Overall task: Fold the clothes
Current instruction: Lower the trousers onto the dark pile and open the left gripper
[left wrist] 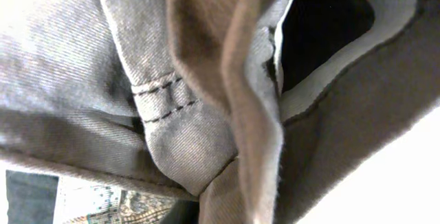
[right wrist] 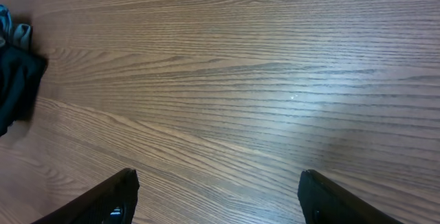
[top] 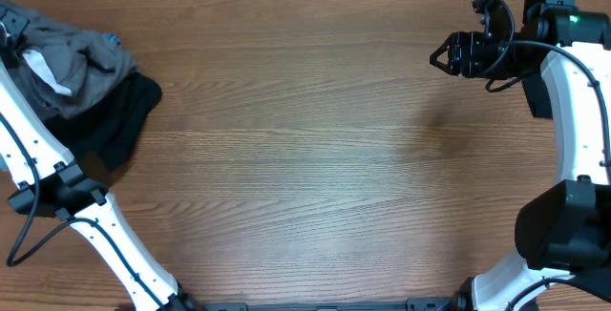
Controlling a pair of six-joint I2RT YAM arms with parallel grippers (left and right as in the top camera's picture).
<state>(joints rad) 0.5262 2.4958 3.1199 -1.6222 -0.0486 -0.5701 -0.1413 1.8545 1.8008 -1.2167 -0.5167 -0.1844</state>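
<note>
The bunched grey fabric goes down with my left gripper onto the far part of the heap for release next, since its garment already lies over the black one.
The clothes lie in a heap at the table's far left: a wrinkled grey garment point(top: 72, 63) with a white label point(top: 43, 68) on top of a black one point(top: 124, 125), and a light-blue bit point(top: 113, 39) at the edge. My left gripper point(top: 10, 32) is buried in the heap at the frame's edge. In the left wrist view grey fabric point(left wrist: 82, 80) with a stitched seam fills the frame and bunches toward the jaws, hiding the fingers; the gripper is shut on it. My right gripper point(top: 439, 60) hangs open over bare wood at the far right, holding nothing point(right wrist: 218, 179).
The wooden table point(top: 305, 158) stretches between the heap and the right arm. In the right wrist view the black garment point(right wrist: 17, 86) shows at the left edge. A printed label point(left wrist: 96, 207) peeks from under the grey fabric.
</note>
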